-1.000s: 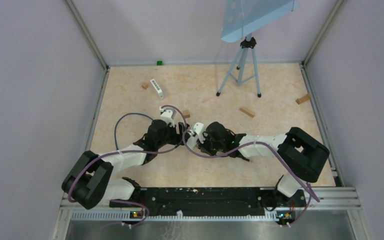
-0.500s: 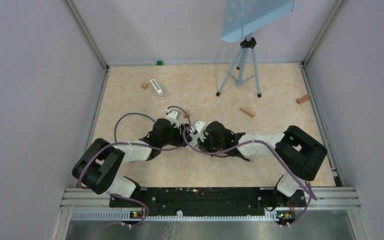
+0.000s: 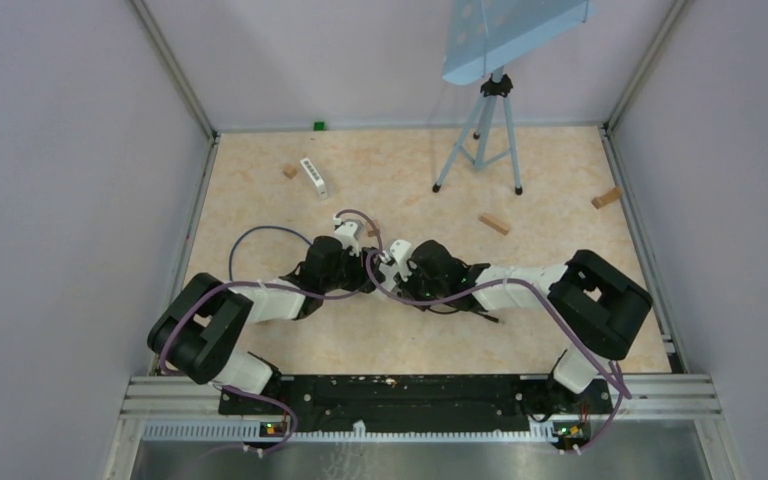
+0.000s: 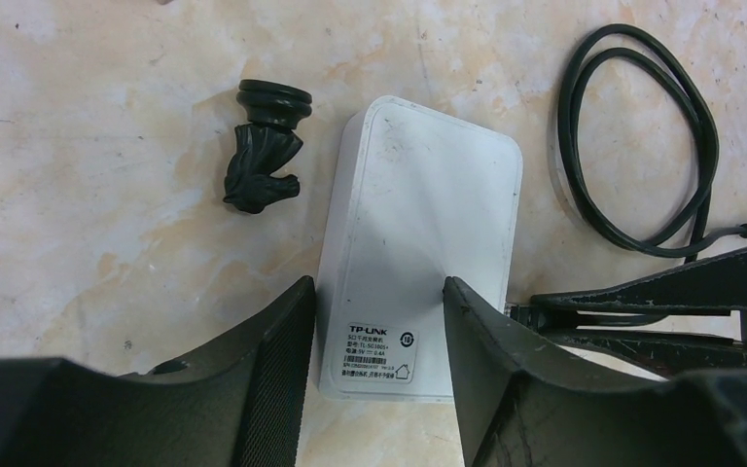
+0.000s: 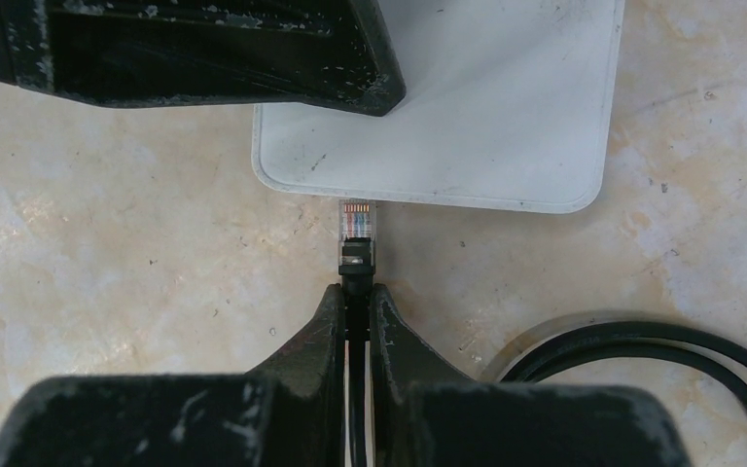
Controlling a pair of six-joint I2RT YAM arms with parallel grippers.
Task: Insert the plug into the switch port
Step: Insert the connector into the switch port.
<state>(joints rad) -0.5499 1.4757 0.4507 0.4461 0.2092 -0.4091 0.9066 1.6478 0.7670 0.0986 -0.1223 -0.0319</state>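
My right gripper pushes straight toward the switch's long side point(image 5: 357, 197) next and releases the cable, since that side lies just ahead of its fingers, at the plug's tip.
The white TP-LINK switch point(image 4: 418, 224) lies flat on the table. My left gripper point(image 4: 377, 287) is over its label end with the jaws apart. One finger point(image 4: 272, 360) is beside the switch's edge and the other point(image 4: 486, 370) overlaps its top. My right gripper point(image 5: 355, 289) is shut on the black cable just behind the clear plug point(image 5: 355, 222). The plug's tip is right at the long side of the switch point(image 5: 467, 117); I cannot tell if it is in a port. In the top view both grippers point(image 3: 375, 268) meet mid-table and hide the switch.
A small black figurine-like piece point(image 4: 265, 146) lies left of the switch. The black cable point(image 4: 642, 146) coils to its right. A tripod point(image 3: 480, 130), several wooden blocks point(image 3: 494, 223) and a white strip point(image 3: 313, 177) sit further back.
My left arm's elbow has swung right and its gripper has closed in over the switch. My right gripper has barely moved with the plug.
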